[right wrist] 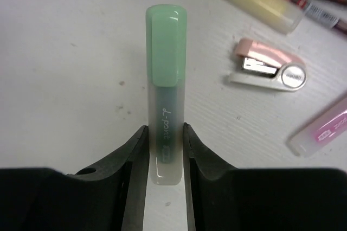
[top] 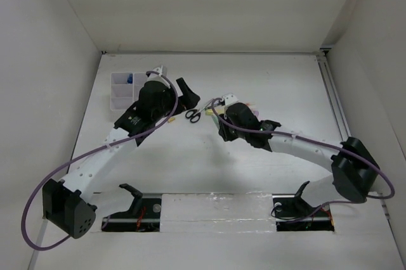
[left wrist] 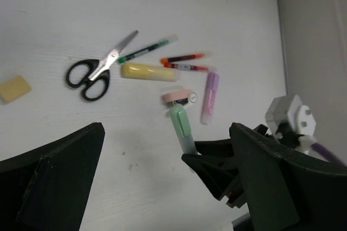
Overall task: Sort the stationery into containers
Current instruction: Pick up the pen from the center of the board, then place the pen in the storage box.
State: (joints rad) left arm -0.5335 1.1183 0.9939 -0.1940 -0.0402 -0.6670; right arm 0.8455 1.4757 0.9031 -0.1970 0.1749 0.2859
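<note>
The robot needs its left gripper to move to its right in the top view and close around the marker's green cap (top: 215, 119) (left wrist: 181, 121). The cap lies there, free of the right gripper.
My right gripper (right wrist: 165, 133) is shut on the clear rear end of a green marker (right wrist: 165, 79), which points away from me, low over the table. The left wrist view shows this too: the green marker (left wrist: 181, 125) in the right gripper (left wrist: 209, 166). My left gripper (left wrist: 168, 187) is open and empty, hovering above the pile. Black-handled scissors (left wrist: 95, 71), a yellow marker (left wrist: 149, 71), a pink marker (left wrist: 210, 96), thin pens (left wrist: 184, 57) and a tan eraser (left wrist: 14, 88) lie on the table. The white divided tray (top: 120, 92) stands at the back left with a blue-capped bottle (top: 129, 80) inside.
A small pink stapler (right wrist: 268, 69) lies just right of the green marker. White walls enclose the table on the left, back and right. A metal rail (top: 331, 92) runs along the right edge.
</note>
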